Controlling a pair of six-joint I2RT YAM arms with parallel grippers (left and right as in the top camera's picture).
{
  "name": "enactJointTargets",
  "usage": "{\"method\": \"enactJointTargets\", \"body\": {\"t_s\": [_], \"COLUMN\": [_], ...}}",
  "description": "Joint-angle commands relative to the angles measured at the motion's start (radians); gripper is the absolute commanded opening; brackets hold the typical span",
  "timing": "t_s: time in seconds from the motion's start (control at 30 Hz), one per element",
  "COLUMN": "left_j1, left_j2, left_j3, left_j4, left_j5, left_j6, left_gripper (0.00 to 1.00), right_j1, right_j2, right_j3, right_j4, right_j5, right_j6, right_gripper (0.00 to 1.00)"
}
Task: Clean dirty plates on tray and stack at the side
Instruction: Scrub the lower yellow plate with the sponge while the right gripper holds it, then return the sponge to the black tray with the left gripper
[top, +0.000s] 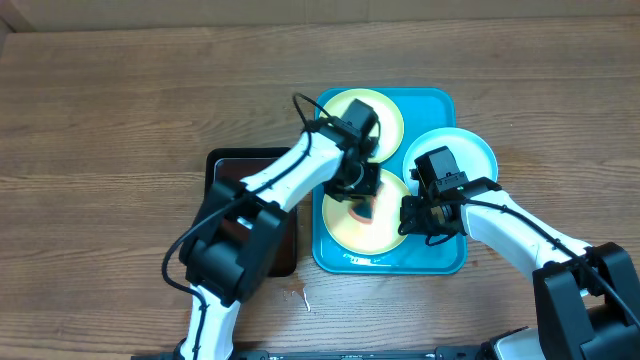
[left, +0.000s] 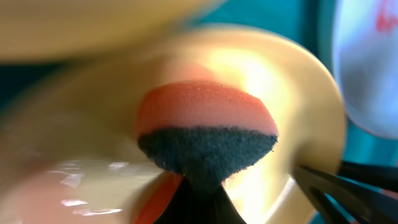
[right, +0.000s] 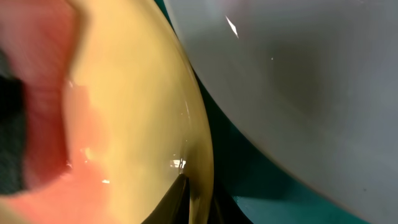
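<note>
The left gripper rubs the sponge across the near plate next, since orange smears still mark it. Then it lifts toward the black tray and lowers into the dark liquid.
The turquoise tray holds three plates. One yellow-green plate lies at the tray's far left. A pale blue-white plate lies at its far right. The near yellow-green plate lies at the front and has orange smears. My left gripper is shut on an orange sponge with a dark scouring pad, which is pressed on the near plate. My right gripper is shut on that plate's right rim. The pale plate lies just beside it.
A smaller black tray of dark liquid stands left of the turquoise tray, partly under my left arm. Bare wooden table surrounds both trays. The right gripper's fingers show in the left wrist view.
</note>
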Motion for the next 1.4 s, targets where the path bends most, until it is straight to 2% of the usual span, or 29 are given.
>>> {"method": "enactJointTargets", "body": {"t_s": [0.0, 0.07, 0.17, 0.37, 0.57, 0.67, 0.77, 0.97, 1.07, 1.23, 1.37], "left_j1": [-0.037, -0.042, -0.039, 0.027, 0.085, 0.086, 0.089, 0.153, 0.219, 0.291, 0.318], "left_j2": [0.043, 0.048, 0.047, 0.035, -0.021, -0.062, -0.127, -0.332, -0.415, -0.419, -0.401], "left_j3": [-0.023, -0.023, -0.023, -0.02, -0.019, -0.019, -0.019, -0.019, -0.019, -0.048, -0.19], "left_j4": [0.005, -0.006, -0.066, -0.206, -0.24, -0.239, -0.249, -0.275, -0.326, -0.444, -0.368], "left_j5": [0.187, 0.238, 0.216, -0.04, -0.259, -0.258, -0.183, -0.172, -0.256, -0.479, -0.505], "left_j6": [-0.03, -0.029, -0.035, -0.115, -0.129, -0.113, -0.095, -0.092, -0.092, -0.093, -0.093], "left_gripper": [0.04, 0.04, 0.04, 0.04, 0.04, 0.04, 0.04, 0.04, 0.04, 0.04, 0.04], "right_j1": [-0.003, -0.003, -0.003, -0.003, -0.003, -0.003, -0.003, -0.003, -0.003, -0.003, -0.004], "right_j2": [0.014, 0.014, 0.014, 0.014, 0.014, 0.014, 0.014, 0.014, 0.014, 0.014, 0.014], "right_j3": [0.007, 0.007, 0.007, 0.007, 0.007, 0.007, 0.007, 0.007, 0.007, 0.007, 0.007], "right_j4": [0.0, 0.0, 0.0, -0.001, -0.001, -0.001, -0.002, -0.011, -0.01, 0.0, 0.023], "right_j5": [0.024, 0.024, 0.024, 0.024, 0.024, 0.024, 0.024, 0.024, 0.024, 0.034, 0.092], "right_j6": [-0.003, -0.003, -0.003, -0.003, -0.003, -0.003, -0.003, -0.003, -0.003, -0.008, -0.008], "right_gripper": [0.11, 0.12, 0.11, 0.11, 0.11, 0.11, 0.11, 0.11, 0.11, 0.15, 0.18]}}
